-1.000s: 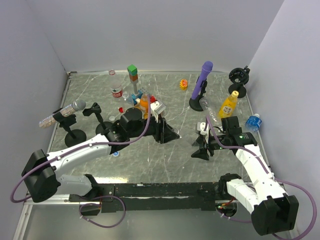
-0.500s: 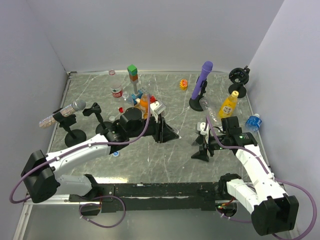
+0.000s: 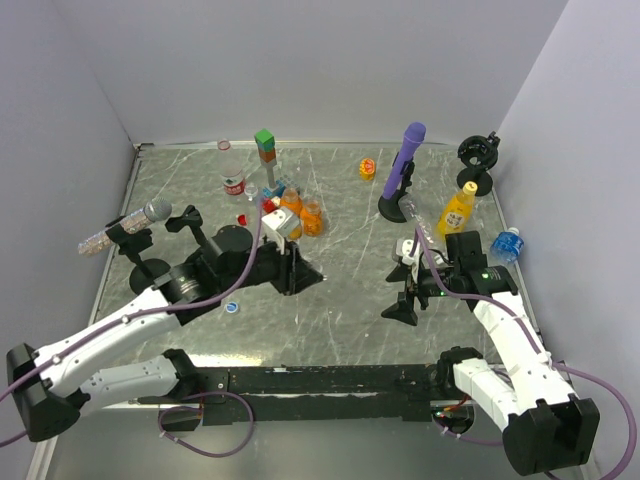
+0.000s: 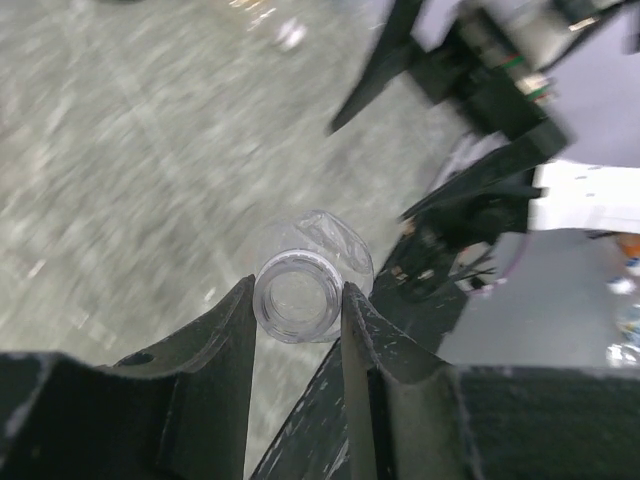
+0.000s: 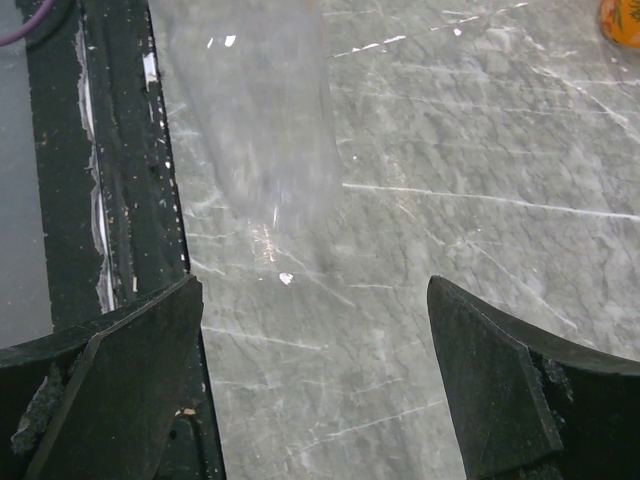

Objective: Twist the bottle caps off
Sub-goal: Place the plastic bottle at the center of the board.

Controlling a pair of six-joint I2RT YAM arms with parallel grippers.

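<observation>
I need to swing my left gripper to the left in the top view next and put the bottle down on the tabletop by the blue cap [image 3: 232, 307], because the bottle's top is open.
In the left wrist view my left gripper [image 4: 298, 305] is shut on the neck of a clear bottle [image 4: 300, 292]. Its mouth is open, with no cap on it. From above, that gripper [image 3: 305, 275] hangs left of the table's middle. My right gripper [image 3: 402, 303] stands wide open over bare table at the right. Nothing lies between its fingers [image 5: 120, 350]; only a clear blur [image 5: 270, 130] shows beyond them. A blue cap [image 3: 232, 307] and a red cap [image 3: 241, 219] lie loose on the left. Other bottles stand about: a yellow one [image 3: 458, 210], a blue-labelled one [image 3: 507, 243], a red-labelled one [image 3: 235, 185].
Orange bottles [image 3: 300, 215] cluster behind the left gripper, near stacked green and orange blocks [image 3: 265, 148]. A purple microphone [image 3: 405, 165] stands at the back right, a grey one [image 3: 150, 212] on a stand at the left. Walls close in the table [image 3: 340, 330] on three sides.
My right gripper has opened wide. My left arm has drawn back to the left, carrying the clear bottle away from the right gripper.
</observation>
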